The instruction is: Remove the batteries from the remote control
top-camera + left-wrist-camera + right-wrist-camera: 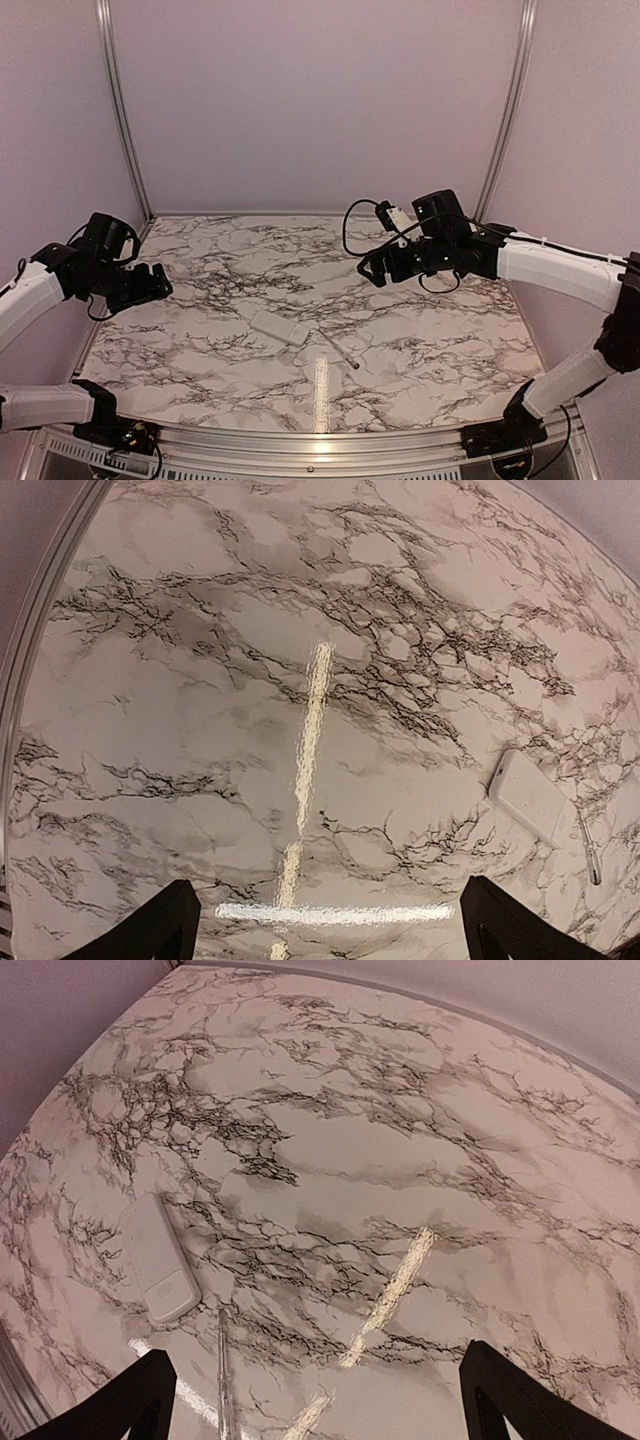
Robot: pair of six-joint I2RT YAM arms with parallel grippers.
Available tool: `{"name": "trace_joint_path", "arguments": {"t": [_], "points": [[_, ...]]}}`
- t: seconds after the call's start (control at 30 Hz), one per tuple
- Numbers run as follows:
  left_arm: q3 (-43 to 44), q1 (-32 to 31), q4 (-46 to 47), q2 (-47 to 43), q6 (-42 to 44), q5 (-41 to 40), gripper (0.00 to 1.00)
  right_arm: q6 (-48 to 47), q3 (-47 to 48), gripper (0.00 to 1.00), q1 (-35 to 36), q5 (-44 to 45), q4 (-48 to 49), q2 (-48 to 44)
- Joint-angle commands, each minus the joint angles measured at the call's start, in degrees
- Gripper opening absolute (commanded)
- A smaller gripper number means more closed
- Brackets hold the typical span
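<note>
The right gripper moves down and across onto the remote's end by the rod (294,333) (169,1290) next, since it lies below and to the gripper's left in the top view.
The remote control (279,327) is a small flat white bar lying near the middle of the marble table (200,330). It shows at the right edge of the left wrist view (531,798) and at the left of the right wrist view (158,1256). No batteries show in any view. My left gripper (150,284) hovers open over the table's left side, well away from the remote. Over the back right hangs my right gripper (375,270), also open and empty. In both wrist views the dark fingertips (150,930) (130,1405) stand wide apart over bare marble.
A long thin pale rod with a dark tip (340,348) lies just right of the remote, also seen in the wrist views (590,848) (222,1380). Purple walls close the table at the back and sides. A metal rail (320,440) runs along the near edge.
</note>
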Motion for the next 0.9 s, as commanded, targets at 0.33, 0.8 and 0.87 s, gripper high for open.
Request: {"name": "trace_joint_path", "arguments": {"t": [0.33, 0.8, 0.87], "points": [[-0.8, -0.2, -2.0, -2.3, 0.3, 0.4, 0.95, -7.4, 12.6, 0.90, 16.6, 4.1, 6.2, 21.1], [-0.9, -0.2, -1.7, -5.0, -0.1, -0.5, 0.94, -16.1, 12.1, 0.88, 20.7, 0.3, 14.3, 29.3], [-1.0, -0.2, -1.2, -5.5, 0.3, -0.5, 0.94, -18.3, 12.1, 0.88, 20.7, -0.2, 14.5, 30.4]]}}
